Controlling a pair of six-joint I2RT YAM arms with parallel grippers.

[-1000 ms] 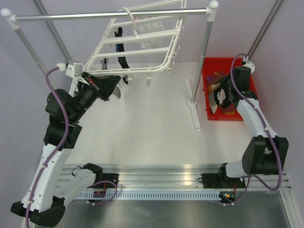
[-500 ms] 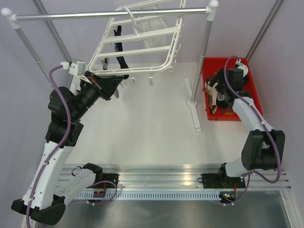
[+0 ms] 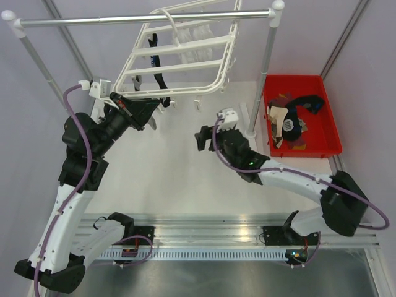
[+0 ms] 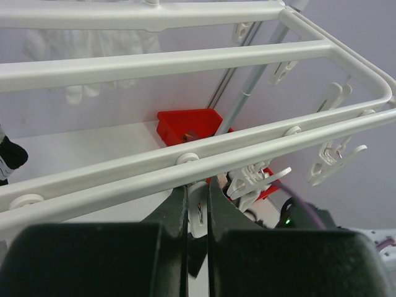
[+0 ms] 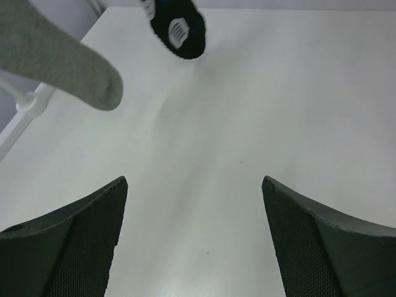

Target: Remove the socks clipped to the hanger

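My right gripper moves its open fingers across and around the grey sock's lower end point(image 3: 152, 122) point(image 5: 106, 93) next. It dangles free to the gripper's left in the top view.
The white hanger point(image 3: 185, 59) hangs tilted from the silver rail. A white glove point(image 3: 199, 34) and black-and-blue socks point(image 3: 159, 79) are still clipped to it. My left gripper point(image 3: 150, 110) sits at the frame's near left edge, shut on a white clip point(image 4: 198, 209) under the hanger bar point(image 4: 185, 162). My right gripper point(image 3: 200, 137) is open and holds nothing, low over the table's middle. In the right wrist view a grey sock point(image 5: 65, 62) and a black sock point(image 5: 177, 23) dangle ahead of the open gripper point(image 5: 195, 229).
A red bin point(image 3: 332, 127) at the right holds several loose socks, with a black-and-blue one point(image 3: 304, 104) on top. The silver rail point(image 3: 124, 20) rests on posts; the right post point(image 3: 267, 68) and its white foot point(image 3: 252, 137) stand between my right arm and the bin.
My right gripper opened over the red bin, left a black-and-blue sock there, and swung left to the table's middle. The left gripper shifted slightly and stays shut on the clip.
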